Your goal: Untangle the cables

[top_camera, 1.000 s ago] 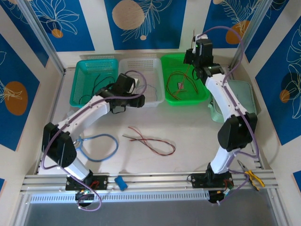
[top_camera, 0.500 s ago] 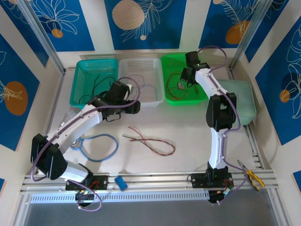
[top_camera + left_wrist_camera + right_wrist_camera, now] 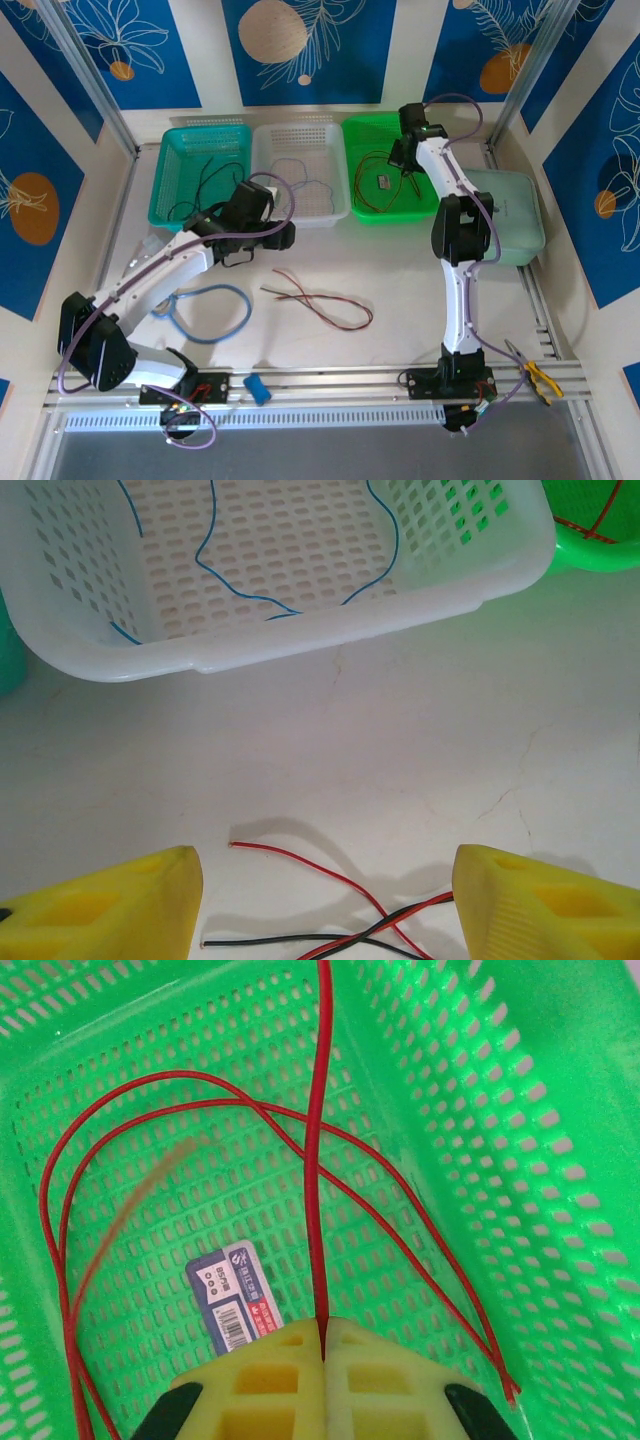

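Note:
The red cable should go lower into the green basket next in my right gripper, to be released among the other red loops.
Red and black cables (image 3: 318,300) lie crossed on the white table in front of the baskets. My left gripper (image 3: 283,236) hovers above their far ends, open. In the left wrist view its yellow fingers (image 3: 110,900) stand on either side of a red cable (image 3: 330,875) and a black cable (image 3: 270,942), touching neither. My right gripper (image 3: 404,160) is over the green basket (image 3: 360,130), shut on a red cable (image 3: 318,1160) that runs up from its closed jaws. More red cable loops (image 3: 120,1120) lie in that basket. A thin blue cable (image 3: 215,570) lies in the white basket (image 3: 300,645).
A teal basket (image 3: 180,160) at the back left holds black cables. A thick light-blue hose loop (image 3: 205,310) lies near the left arm. A pale green box (image 3: 510,215) sits at the right. A label card (image 3: 235,1295) lies in the green basket. Pliers (image 3: 535,375) rest on the front rail.
My right gripper has come down from above the green basket into it, still holding the red cable. My left gripper has drawn back a little from the white basket toward the table cables.

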Robot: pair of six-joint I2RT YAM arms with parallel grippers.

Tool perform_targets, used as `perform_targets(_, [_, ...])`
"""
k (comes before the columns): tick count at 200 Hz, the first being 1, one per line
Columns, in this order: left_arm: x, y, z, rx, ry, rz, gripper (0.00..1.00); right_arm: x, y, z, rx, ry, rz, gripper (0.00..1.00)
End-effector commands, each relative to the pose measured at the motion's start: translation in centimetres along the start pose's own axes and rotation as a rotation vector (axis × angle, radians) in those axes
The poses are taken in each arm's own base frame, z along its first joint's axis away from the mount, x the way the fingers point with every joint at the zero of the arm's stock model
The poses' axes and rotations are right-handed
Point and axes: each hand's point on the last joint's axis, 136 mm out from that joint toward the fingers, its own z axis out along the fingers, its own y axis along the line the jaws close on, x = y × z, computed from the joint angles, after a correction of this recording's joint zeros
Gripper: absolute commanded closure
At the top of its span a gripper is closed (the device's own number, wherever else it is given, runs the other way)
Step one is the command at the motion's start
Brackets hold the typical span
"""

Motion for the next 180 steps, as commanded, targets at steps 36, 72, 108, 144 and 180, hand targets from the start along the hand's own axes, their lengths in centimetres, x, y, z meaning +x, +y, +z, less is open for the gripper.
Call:
perform_targets(36, [0.8,0.4,-0.8,-0.020,0.006,-0.004,0.32,3.3,1.7,1.3,-0.067,0.154,-0.055,1.00])
perform_targets(72, [1.3,0.7,-1.2,-0.014,-0.002,-0.020,0.32,3.1,2.0,0.5,-0.103,0.168,-0.065,0.88])
perform_targets(108, [2.1,0.3,-1.1,0.001,-0.007,-0.043,0.32,2.4,1.6,-1.1,-0.111,0.167,-0.061,0.58])
perform_targets(144, [2.8,0.4,-1.0,-0.019,0.015,-0.030,0.31,0.6,1.5,-4.3,-0.135,0.114,-0.056,0.32])
perform_targets(180, [3.4,1.1,-1.6,-0.046,0.019,-0.076,0.30,-0.5,2.7,-10.2,-0.218,0.043,-0.109,0.33])
